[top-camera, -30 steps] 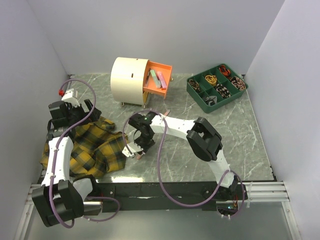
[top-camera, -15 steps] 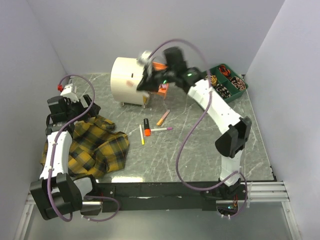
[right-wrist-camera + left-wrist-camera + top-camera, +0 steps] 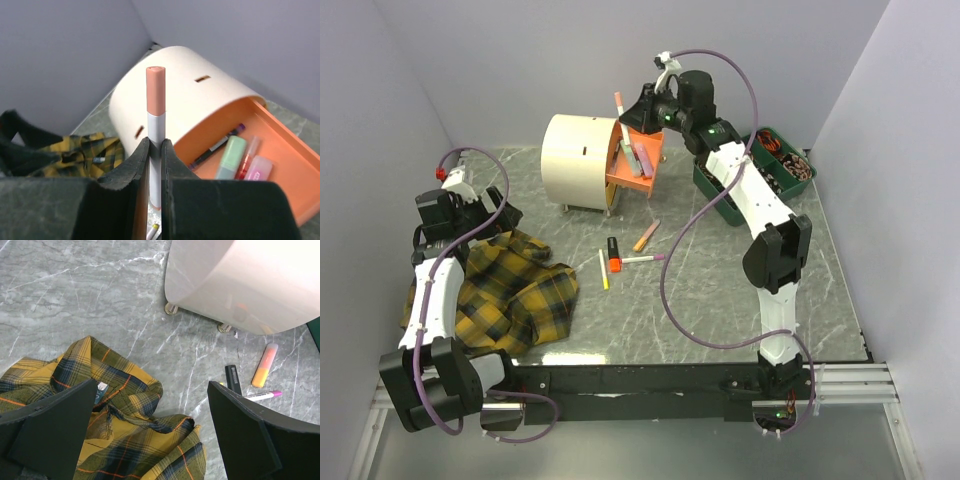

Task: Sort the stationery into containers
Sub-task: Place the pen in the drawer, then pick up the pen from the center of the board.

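Observation:
My right gripper holds the white pen close to the cream chest's rim, so it will move slightly down and shift the pen over the highlighters in the orange drawer [image 3: 655,140].
My right gripper [image 3: 634,116] [image 3: 155,146] is shut on a white pen with a peach cap [image 3: 618,108] [image 3: 156,115], held upright above the open orange drawer [image 3: 655,140] [image 3: 295,165] of the cream chest [image 3: 576,158] [image 3: 175,85]. A green highlighter [image 3: 231,157], a pink one [image 3: 258,168] and a dark pen [image 3: 217,146] lie in the drawer. On the table lie an orange highlighter [image 3: 645,237] [image 3: 264,365], a black marker [image 3: 614,254] [image 3: 232,379], a pink-tipped pen [image 3: 642,259] [image 3: 262,395] and a yellow pen [image 3: 603,270]. My left gripper [image 3: 465,215] [image 3: 152,415] hangs open above the plaid cloth.
The yellow-black plaid cloth [image 3: 510,290] [image 3: 125,430] is bunched at the left front of the table. A green compartment tray [image 3: 718,198] with small items stands at the back right, partly behind my right arm. Grey walls close in the table on three sides.
My right arm has risen from the table's middle and swung back over the orange drawer with the pen. The loose pens and markers it covered now show. The left arm barely moved.

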Controlling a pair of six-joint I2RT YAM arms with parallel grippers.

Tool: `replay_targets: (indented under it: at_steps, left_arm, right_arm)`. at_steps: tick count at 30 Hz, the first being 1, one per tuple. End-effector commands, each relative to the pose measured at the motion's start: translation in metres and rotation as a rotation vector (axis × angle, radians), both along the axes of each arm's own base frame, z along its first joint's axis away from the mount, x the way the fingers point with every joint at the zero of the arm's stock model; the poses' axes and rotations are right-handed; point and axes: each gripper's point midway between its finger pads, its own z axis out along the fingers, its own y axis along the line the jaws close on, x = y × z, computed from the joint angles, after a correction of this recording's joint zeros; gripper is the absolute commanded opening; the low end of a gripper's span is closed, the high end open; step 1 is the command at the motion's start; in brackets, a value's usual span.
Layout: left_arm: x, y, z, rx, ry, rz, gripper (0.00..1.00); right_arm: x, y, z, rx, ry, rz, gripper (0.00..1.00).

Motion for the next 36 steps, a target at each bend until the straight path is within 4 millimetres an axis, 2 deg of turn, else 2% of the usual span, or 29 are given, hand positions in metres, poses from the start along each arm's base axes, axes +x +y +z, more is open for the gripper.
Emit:
replay_targets:
  at_steps: [1,11,12,15,17,18,20,21,22,23,24,25,26,27,28,29,30,31,32,33,34,35,36]
  left_arm:
    - [0.002,-0.002,0.020,0.008,-0.061,-0.007,0.99]
    - [-0.001,0.002,0.019,0.019,-0.062,0.008,1.00]
    - [0.000,0.001,0.018,0.016,-0.059,0.007,0.99]
    - [0.001,0.001,0.020,0.013,-0.063,0.005,0.99]
    - [0.002,0.002,0.021,0.012,-0.068,0.008,0.99]
    - [0.002,0.001,0.021,0.010,-0.071,0.008,0.99]
    - [0.002,0.000,0.021,0.009,-0.074,0.006,0.99]
    - [0.002,0.000,0.021,0.007,-0.075,0.005,0.99]
    - [0.002,0.000,0.021,0.006,-0.076,0.006,1.00]
    - [0.002,0.000,0.022,0.006,-0.078,0.004,1.00]
    - [0.001,0.001,0.023,0.009,-0.082,0.009,0.99]
    - [0.001,0.000,0.023,0.009,-0.083,0.007,0.99]
    - [0.001,0.000,0.024,0.008,-0.086,0.006,1.00]
    - [0.000,0.000,0.024,0.009,-0.088,0.008,1.00]
    - [0.000,0.000,0.025,0.010,-0.090,0.009,0.99]
    - [0.000,-0.001,0.024,0.007,-0.089,0.007,1.00]
    - [-0.001,0.000,0.025,0.008,-0.093,0.010,0.99]
    - [-0.001,0.000,0.025,0.009,-0.093,0.015,0.99]
    - [-0.001,0.000,0.026,0.008,-0.094,0.014,1.00]
    - [-0.002,-0.001,0.026,0.006,-0.097,0.012,0.99]
    - [-0.002,0.000,0.027,0.007,-0.096,0.016,1.00]
    - [-0.003,-0.001,0.026,0.006,-0.096,0.015,1.00]
    - [-0.004,-0.001,0.027,0.004,-0.099,0.017,1.00]
  right_arm:
    - [0.032,-0.018,-0.014,0.028,0.064,-0.197,0.00]
    - [0.048,-0.031,-0.062,-0.048,0.155,-0.311,0.00]
    - [0.048,-0.032,-0.065,-0.054,0.158,-0.318,0.16]
    - [0.045,-0.032,-0.062,-0.055,0.155,-0.315,0.48]
    - [0.043,-0.031,-0.056,-0.052,0.140,-0.293,0.55]
    - [0.037,-0.029,-0.046,-0.041,0.123,-0.272,0.57]
    - [0.031,-0.026,-0.035,-0.039,0.092,-0.233,0.58]
    - [0.025,-0.025,-0.024,-0.034,0.065,-0.205,0.58]
    - [0.011,-0.015,-0.015,-0.020,0.044,-0.111,0.57]
    - [0.001,-0.009,-0.016,-0.048,0.009,-0.047,0.58]
    - [-0.012,-0.006,-0.007,-0.057,-0.021,0.003,0.57]
    - [-0.031,0.008,-0.011,-0.086,-0.019,0.060,0.57]
    - [-0.043,0.012,-0.029,-0.154,-0.041,0.107,0.56]
    - [-0.062,0.014,-0.021,-0.181,-0.087,0.143,0.54]
    - [-0.089,0.033,-0.030,-0.228,-0.115,0.220,0.53]
    - [-0.103,0.034,-0.063,-0.321,-0.140,0.262,0.53]
    - [-0.125,0.036,-0.055,-0.337,-0.195,0.292,0.53]
    - [-0.139,0.041,-0.063,-0.358,-0.221,0.322,0.53]
    - [-0.164,0.049,-0.094,-0.405,-0.200,0.377,0.53]
    - [-0.176,0.049,-0.097,-0.408,-0.195,0.385,0.53]
    - [-0.184,0.051,-0.109,-0.416,-0.156,0.393,0.53]
    - [-0.196,0.056,-0.124,-0.412,-0.078,0.404,0.53]
    - [-0.199,0.059,-0.144,-0.427,-0.006,0.412,0.51]
